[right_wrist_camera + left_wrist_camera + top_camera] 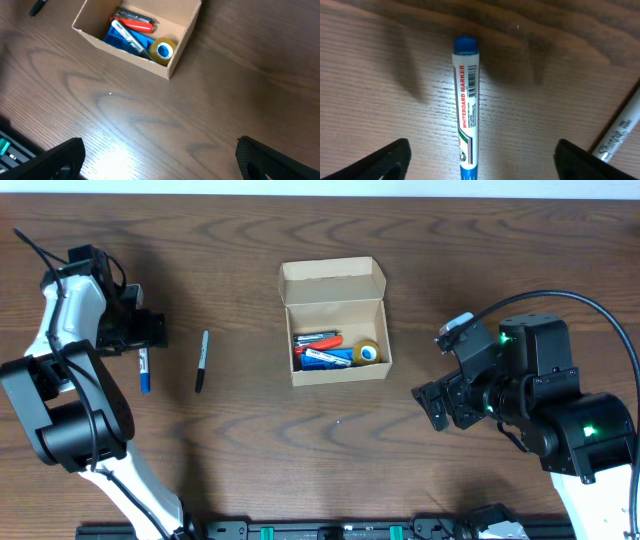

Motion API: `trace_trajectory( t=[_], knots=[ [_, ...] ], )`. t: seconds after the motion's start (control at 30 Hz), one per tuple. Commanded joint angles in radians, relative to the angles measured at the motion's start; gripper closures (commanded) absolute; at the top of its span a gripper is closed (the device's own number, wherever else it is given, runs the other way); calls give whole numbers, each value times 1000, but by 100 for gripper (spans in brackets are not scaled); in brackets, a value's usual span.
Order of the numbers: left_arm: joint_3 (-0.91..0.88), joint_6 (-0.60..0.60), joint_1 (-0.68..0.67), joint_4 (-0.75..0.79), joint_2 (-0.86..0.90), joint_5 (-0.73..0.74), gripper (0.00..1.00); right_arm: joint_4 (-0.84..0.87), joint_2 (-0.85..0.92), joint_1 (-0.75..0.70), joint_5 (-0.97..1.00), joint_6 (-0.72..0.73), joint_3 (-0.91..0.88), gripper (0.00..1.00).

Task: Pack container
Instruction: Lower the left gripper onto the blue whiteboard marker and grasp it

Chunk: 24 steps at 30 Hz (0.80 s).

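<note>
The whiteboard marker's white printed body (466,117) is already lengthwise between my left gripper's wide open fingers, so I need to lower that gripper over it next and close across it.
The container (338,372), a small tan cardboard box, stands at the table's centre with its flap lid (331,280) open toward the back. Inside lie blue and red items and a yellow tape roll (368,352). The same container (120,50) shows at the top of the right wrist view. A blue-capped whiteboard marker (144,368) (466,110) lies on the table at far left. My left gripper (141,332) (481,159) hangs open over it, one finger on each side, well apart from the barrel. My right gripper (432,404) (160,155) is open over bare wood, right of the container.
A black permanent marker (202,361) (619,136) lies just right of the whiteboard marker, between it and the container. The black rail (330,531) runs along the table's front edge.
</note>
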Motion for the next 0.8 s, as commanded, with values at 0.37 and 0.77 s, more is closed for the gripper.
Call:
trace_trajectory(
  t=[0.37,0.77],
  knots=[
    [-95,-21,3,90,23,-1,13,-2,0,-6,-7,10,3,1],
    [-149,-30,2,175,24,-5,17,-2,0,-6,-6,10,3,1]
  ],
)
